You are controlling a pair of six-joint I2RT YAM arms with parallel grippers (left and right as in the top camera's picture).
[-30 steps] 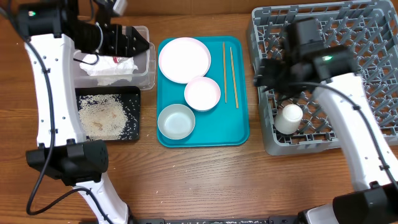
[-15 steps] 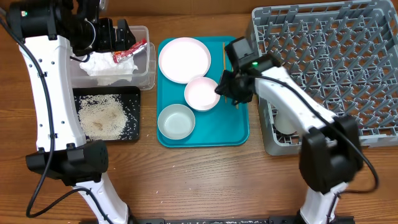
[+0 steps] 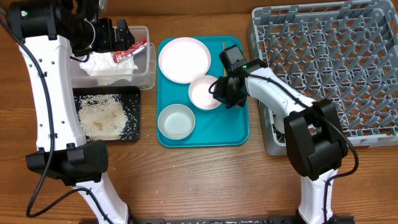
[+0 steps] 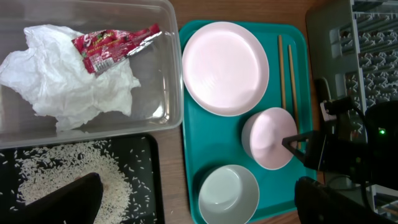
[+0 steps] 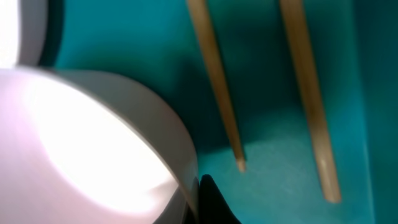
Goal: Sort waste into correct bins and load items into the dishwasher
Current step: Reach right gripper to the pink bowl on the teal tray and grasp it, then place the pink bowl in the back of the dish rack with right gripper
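I will next lift my right gripper outward, to the right in the overhead view, and release the bowl, because the rack's empty tray-side far corner (image 3: 273, 32) lies outward of the gripper.
My right gripper (image 3: 219, 92) is shut on the right rim of the middle white bowl (image 3: 203, 92) on the teal tray. In the right wrist view that bowl (image 5: 81, 137) fills the left, with a dark fingertip (image 5: 211, 202) against its rim. The two chopsticks (image 5: 214, 93) lie just beyond it. The white plate (image 3: 185, 59) and a second bowl (image 3: 176, 121) sit on the same tray. My left gripper (image 3: 124, 36) hangs open and empty above the clear tub (image 3: 147, 70). That tub holds the napkin (image 4: 68, 81) and the red wrapper (image 4: 115, 45). Rice (image 4: 62, 174) covers the black tray (image 3: 134, 93).
The teal tray (image 3: 239, 124) lies mid-table between the bins and the grey dish rack (image 3: 329, 62) at the right. My right arm stretches from the rack's left edge across the tray. Bare wooden table runs along the front.
The right arm swung from the rack to the tray and shut on the middle bowl's rim; the bowl shifted slightly right. The left gripper opened, leaving the red wrapper in the tub.
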